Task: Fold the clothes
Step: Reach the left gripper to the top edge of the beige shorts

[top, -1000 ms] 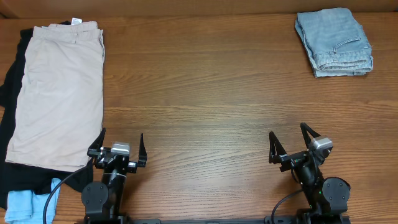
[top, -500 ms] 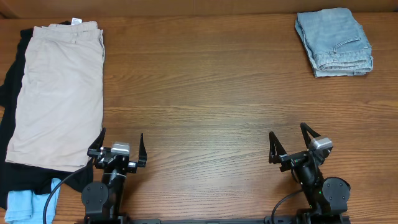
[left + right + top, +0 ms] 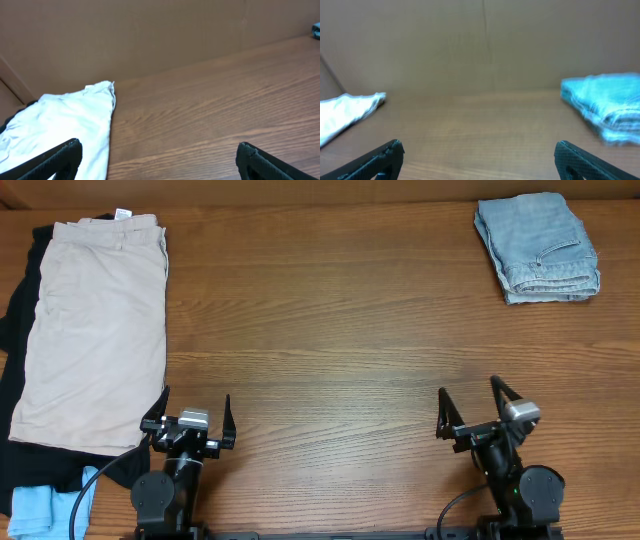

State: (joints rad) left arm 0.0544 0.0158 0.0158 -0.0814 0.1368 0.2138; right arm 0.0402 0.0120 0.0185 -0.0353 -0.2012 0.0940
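The shorts are on top, so I will next raise my left gripper outward across them. Then I will lower it onto their left side in the overhead view (image 3: 50, 251) (image 3: 34, 108), about halfway between the waistband and the leg hems.
The beige khaki shorts (image 3: 95, 330) lie flat at the table's far left, waistband and small white label at the back edge, on top of a black T-shirt. They show pale in the left wrist view (image 3: 60, 125) and at the left edge of the right wrist view (image 3: 345, 115). My left gripper (image 3: 190, 420) is open and empty near the front edge, just right of the shorts' lower hem. My right gripper (image 3: 478, 412) is open and empty at the front right, over bare wood.
A black T-shirt (image 3: 20, 320) lies under the shorts at the left edge. A folded light-blue denim garment (image 3: 537, 247) sits at the back right, also in the right wrist view (image 3: 605, 107). A light-blue cloth (image 3: 40, 510) lies at the front left corner. A cardboard wall runs behind.
My right gripper has shifted slightly right and toward the back edge. The left arm and the clothes have not moved.
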